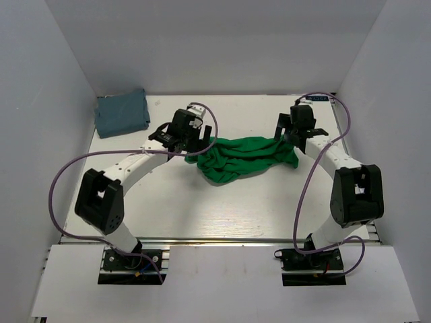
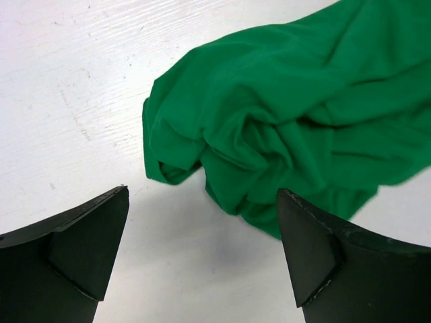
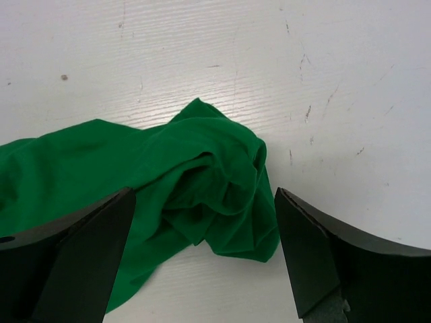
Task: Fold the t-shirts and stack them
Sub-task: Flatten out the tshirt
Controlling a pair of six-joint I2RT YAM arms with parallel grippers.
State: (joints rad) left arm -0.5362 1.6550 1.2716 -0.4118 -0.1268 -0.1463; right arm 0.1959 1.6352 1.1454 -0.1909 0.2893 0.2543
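Note:
My left gripper will next move back and down, toward the right in the top view, onto the near bulging edge of the green t-shirt, where the cloth sticks out onto empty table.
The bright green t-shirt [image 1: 246, 157] lies crumpled in a long bunch across the middle of the table. The slate grey-blue t-shirt [image 1: 122, 113] lies folded at the back left corner. My left gripper [image 1: 191, 138] is open and empty over the shirt's left end; in the left wrist view the green cloth [image 2: 296, 114] lies just beyond my gripper [image 2: 202, 252], with bare table between the jaws. My right gripper [image 1: 291, 136] is open over the shirt's right end; in the right wrist view the bunched green end [image 3: 202, 182] lies between my open jaws [image 3: 202, 259], ungripped.
White walls close the table [image 1: 222, 208] on the left, back and right. Purple cables [image 1: 64, 175] loop from both arms. A small dark device [image 1: 320, 99] sits at the back right edge.

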